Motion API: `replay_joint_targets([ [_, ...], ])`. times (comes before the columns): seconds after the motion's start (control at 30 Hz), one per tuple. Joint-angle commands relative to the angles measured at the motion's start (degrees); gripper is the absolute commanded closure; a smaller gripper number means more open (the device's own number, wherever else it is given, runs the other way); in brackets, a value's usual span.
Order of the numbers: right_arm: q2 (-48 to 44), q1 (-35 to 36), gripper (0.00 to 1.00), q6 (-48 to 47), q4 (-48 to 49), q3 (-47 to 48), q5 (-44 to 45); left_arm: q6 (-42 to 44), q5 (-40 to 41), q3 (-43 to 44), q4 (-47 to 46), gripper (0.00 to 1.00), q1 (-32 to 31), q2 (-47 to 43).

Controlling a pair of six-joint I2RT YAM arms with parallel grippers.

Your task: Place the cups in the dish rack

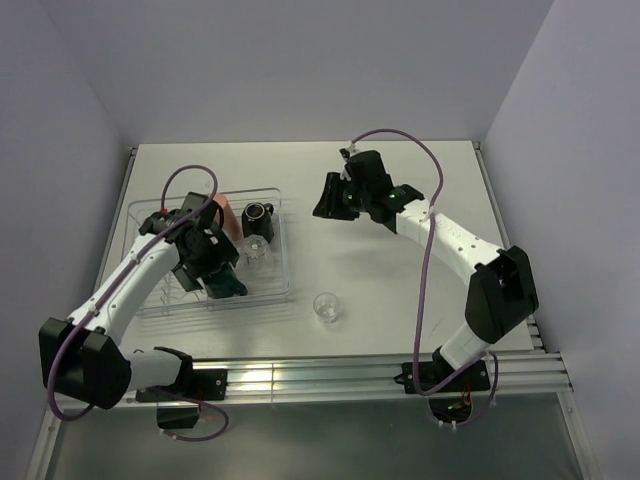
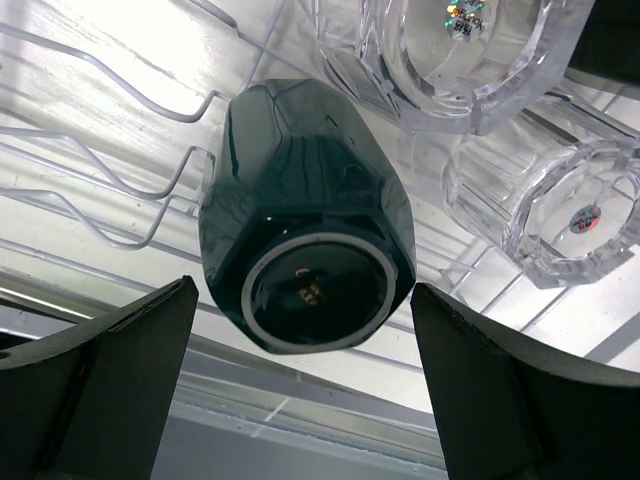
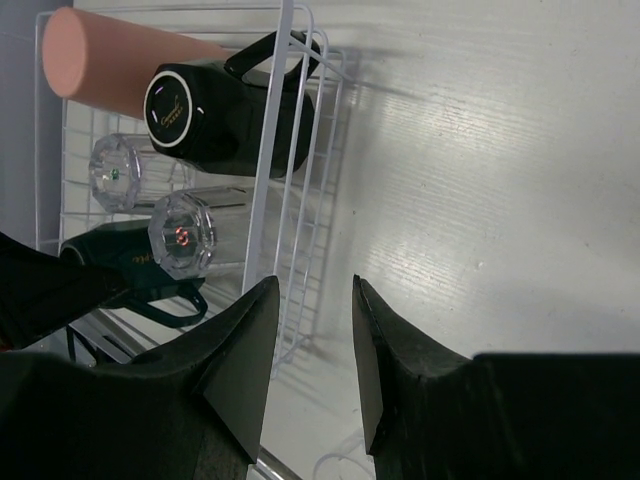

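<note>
My right gripper comes back and down from beside the rack onto the rim of the third tumbler (image 1: 326, 306) next. Only that tumbler still stands outside the rack.
The dish rack (image 1: 150, 212) stands at the left with white wire ribs (image 2: 120, 190). In it are the salmon-orange cup (image 1: 228, 212), the black mug (image 1: 258, 214), a clear tumbler (image 1: 258, 248) and the dark green mug (image 1: 233, 288). My left gripper (image 1: 220, 276) is open. In the left wrist view its midpoint (image 2: 305, 400) is right over the upside-down green mug (image 2: 305, 215), with the fingers (image 2: 110, 370) apart from it. A second tumbler (image 2: 560, 215) stands beside it. A third tumbler (image 1: 327, 306) stands on the table. My right gripper (image 1: 325, 197) is open and empty, right of the rack.
The right wrist view shows the rack's near corner (image 3: 290, 100), the black mug (image 3: 225, 115), the salmon cup (image 3: 110, 60) and two tumblers (image 3: 185, 235). White walls close in the table. A metal rail (image 1: 350, 375) runs along the front edge.
</note>
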State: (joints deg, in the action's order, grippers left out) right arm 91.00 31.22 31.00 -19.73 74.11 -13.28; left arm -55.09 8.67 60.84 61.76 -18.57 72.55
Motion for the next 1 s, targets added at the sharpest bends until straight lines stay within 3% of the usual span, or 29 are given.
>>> replay_joint_targets([
  [0.0, -1.3, 1.3, 0.57, -1.1, -1.4, 3.2, 2.9, 1.5, 0.6, 1.0, -0.3, 0.05, 0.2, -2.5],
  [0.27, -7.4, 5.3, 0.57, -2.3, -7.6, 3.7, 12.0, 4.1, 4.6, 4.6, -0.1, 0.04, 0.2, -8.7],
  [0.63, -20.6, 17.8, 0.57, 0.4, -14.0, -9.3, 22.8, 9.1, 7.2, 10.3, -9.8, 0.01, 0.3, -19.6],
  [0.97, -17.6, 29.2, 0.57, 6.1, -13.4, -15.1, 29.3, 12.2, 7.9, 16.4, -12.6, 0.01, 0.3, -22.5],
])
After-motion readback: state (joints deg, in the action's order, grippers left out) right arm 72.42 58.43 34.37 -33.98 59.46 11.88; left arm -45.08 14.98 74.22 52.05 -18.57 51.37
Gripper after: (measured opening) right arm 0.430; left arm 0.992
